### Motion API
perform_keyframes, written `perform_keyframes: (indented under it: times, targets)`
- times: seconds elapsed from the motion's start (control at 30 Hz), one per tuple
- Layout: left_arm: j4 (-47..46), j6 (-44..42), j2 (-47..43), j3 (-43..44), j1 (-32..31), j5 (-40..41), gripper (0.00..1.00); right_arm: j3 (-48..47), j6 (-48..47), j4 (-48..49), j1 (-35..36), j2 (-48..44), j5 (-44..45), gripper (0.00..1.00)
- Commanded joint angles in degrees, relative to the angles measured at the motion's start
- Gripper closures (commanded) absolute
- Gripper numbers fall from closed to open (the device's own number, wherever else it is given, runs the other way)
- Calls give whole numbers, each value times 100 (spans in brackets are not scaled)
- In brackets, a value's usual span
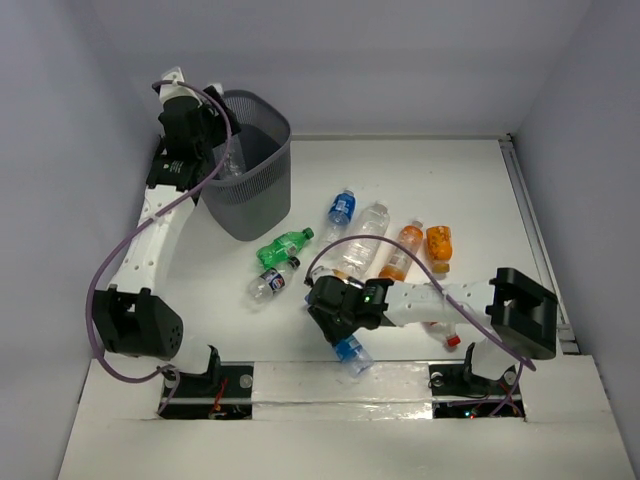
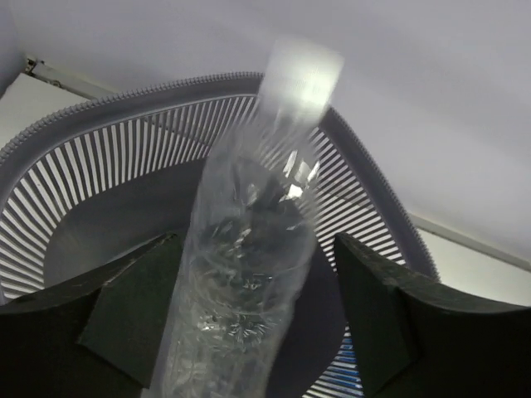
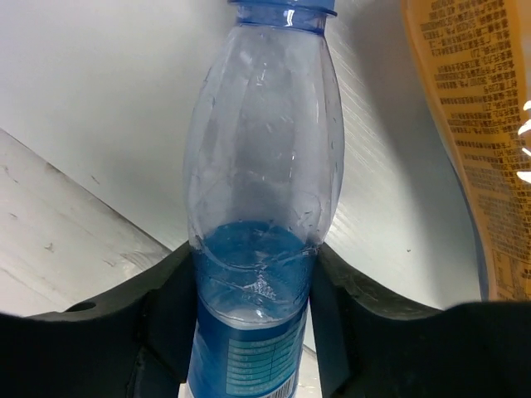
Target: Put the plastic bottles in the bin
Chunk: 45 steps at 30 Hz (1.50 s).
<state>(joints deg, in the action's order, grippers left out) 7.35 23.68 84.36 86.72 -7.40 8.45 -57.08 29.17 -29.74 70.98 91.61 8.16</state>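
The mesh bin's side stands tall above the tabletop, so the robot's right gripper will move up and outward over the bin's opening next and let go of the clear bottle.
My left gripper hangs over the dark grey mesh bin at the back left. In the left wrist view, a clear bottle stands blurred between the spread fingers, above the bin's inside. A gap shows on its right side, so the left gripper is open. Near the front edge, my right gripper is shut on a clear bottle with a blue label. In the right wrist view, both pads press that bottle.
Loose bottles lie mid-table: a green one, a dark-labelled one, a blue-labelled one, a large clear one and two orange ones. A red cap peeks from under the right arm. An orange label fills the right wrist view's edge.
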Motion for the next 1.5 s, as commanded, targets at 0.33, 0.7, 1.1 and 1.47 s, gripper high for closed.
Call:
perform_keyframes:
  times: [0.33, 0.7, 1.1, 1.47]
  targets:
    - [415, 137, -1193, 452, 19, -791, 34, -1199, 221, -550, 56, -1391, 238, 51]
    - [1681, 268, -3396, -1814, 19, -1477, 88, -5398, -359, -534, -830, -128, 107, 50]
    - [2938, 822, -4665, -3425, 19, -1732, 85, -8934, 1582, 1003, -1833, 2694, 185, 46]
    - [3307, 700, -4648, -3784, -359, -1759, 46, -9673, 2207, 1559, -2070, 3618, 1073, 33]
